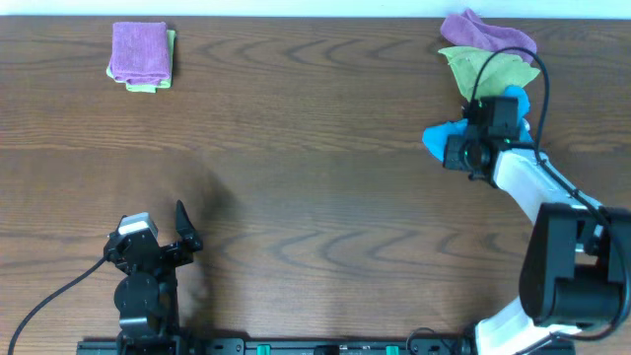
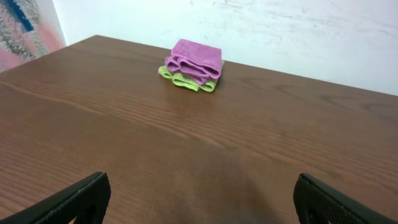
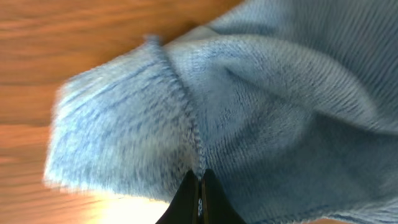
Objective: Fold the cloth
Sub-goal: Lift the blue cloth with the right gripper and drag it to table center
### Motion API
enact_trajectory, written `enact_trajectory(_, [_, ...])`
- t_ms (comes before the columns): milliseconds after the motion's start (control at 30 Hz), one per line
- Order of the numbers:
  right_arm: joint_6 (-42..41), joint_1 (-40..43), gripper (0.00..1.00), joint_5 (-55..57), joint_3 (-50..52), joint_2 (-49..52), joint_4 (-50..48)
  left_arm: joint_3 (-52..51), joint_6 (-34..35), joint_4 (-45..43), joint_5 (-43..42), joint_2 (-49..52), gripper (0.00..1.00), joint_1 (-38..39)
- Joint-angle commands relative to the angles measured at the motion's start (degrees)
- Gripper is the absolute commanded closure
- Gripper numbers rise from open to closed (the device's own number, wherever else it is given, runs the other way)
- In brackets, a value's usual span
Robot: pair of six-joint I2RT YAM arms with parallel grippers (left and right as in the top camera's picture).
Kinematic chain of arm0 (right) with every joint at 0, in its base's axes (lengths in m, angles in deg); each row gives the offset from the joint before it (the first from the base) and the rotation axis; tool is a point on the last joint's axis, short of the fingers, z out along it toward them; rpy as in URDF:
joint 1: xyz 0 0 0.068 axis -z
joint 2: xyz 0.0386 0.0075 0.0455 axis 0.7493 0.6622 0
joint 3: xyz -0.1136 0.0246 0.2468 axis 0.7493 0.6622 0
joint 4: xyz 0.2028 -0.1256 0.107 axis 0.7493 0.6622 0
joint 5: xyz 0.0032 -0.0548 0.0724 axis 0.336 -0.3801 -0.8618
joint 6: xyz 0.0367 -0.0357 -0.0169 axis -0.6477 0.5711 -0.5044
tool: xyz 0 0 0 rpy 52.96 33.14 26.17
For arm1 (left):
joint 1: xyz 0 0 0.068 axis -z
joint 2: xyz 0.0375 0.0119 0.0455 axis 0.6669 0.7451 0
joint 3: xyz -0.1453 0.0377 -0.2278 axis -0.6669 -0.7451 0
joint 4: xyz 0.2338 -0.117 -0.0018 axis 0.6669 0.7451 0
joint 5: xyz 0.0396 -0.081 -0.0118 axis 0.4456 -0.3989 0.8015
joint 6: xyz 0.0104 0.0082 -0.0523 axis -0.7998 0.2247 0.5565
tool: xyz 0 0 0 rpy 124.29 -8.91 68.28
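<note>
The right gripper rises next, swings the hem to the left in the overhead view and releases it over the bare middle tabletop, as the cloth lies bunched.
The sky-blue terry cloth point(image 1: 439, 137) lies bunched at the right of the table, partly hidden under my right arm. In the right wrist view the cloth point(image 3: 261, 93) fills the frame, its stitched hem running down to my fingers. My right gripper point(image 3: 199, 180) is shut on the hem of the cloth; in the overhead view the right gripper point(image 1: 455, 153) sits on the cloth's left part. My left gripper point(image 1: 170, 237) is open and empty near the front left edge, far from the cloth; its fingers point(image 2: 199, 199) frame bare table.
A folded purple cloth on a yellow-green cloth point(image 1: 141, 55) sits at the far left; it also shows in the left wrist view point(image 2: 193, 62). A crumpled purple cloth point(image 1: 483, 32) and a yellow-green cloth point(image 1: 488, 71) lie at the far right, behind the blue cloth.
</note>
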Motion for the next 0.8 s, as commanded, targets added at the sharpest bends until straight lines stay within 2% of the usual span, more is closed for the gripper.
enact_trajectory(0, [-0.5,-3.39,0.99,-1.07,-5.7,-4.79,3.06,-1.66,0.24,0.46,-0.04,-0.33,0.04,0.24])
enact_trajectory(133, [1.79,-9.77,0.99,-1.07,-14.49,-9.18,9.84,-1.66,0.24,0.46,-0.04,-0.33,0.05,0.24])
enact_trajectory(433, [4.66,-23.74,0.99,-0.66,-29.66,-12.02,13.14,-1.66,0.24,0.46,-0.04,-0.33,0.04,0.24])
enact_trajectory(567, [5.49,-25.55,0.99,9.42,-31.21,-12.0,13.07,-1.66,0.24,0.46,-0.04,-0.33,0.05,0.24])
enact_trajectory(767, [5.46,-21.16,0.99,29.42,-31.3,-11.98,14.08,-1.66,0.24,0.46,-0.04,-0.33,0.04,0.24])
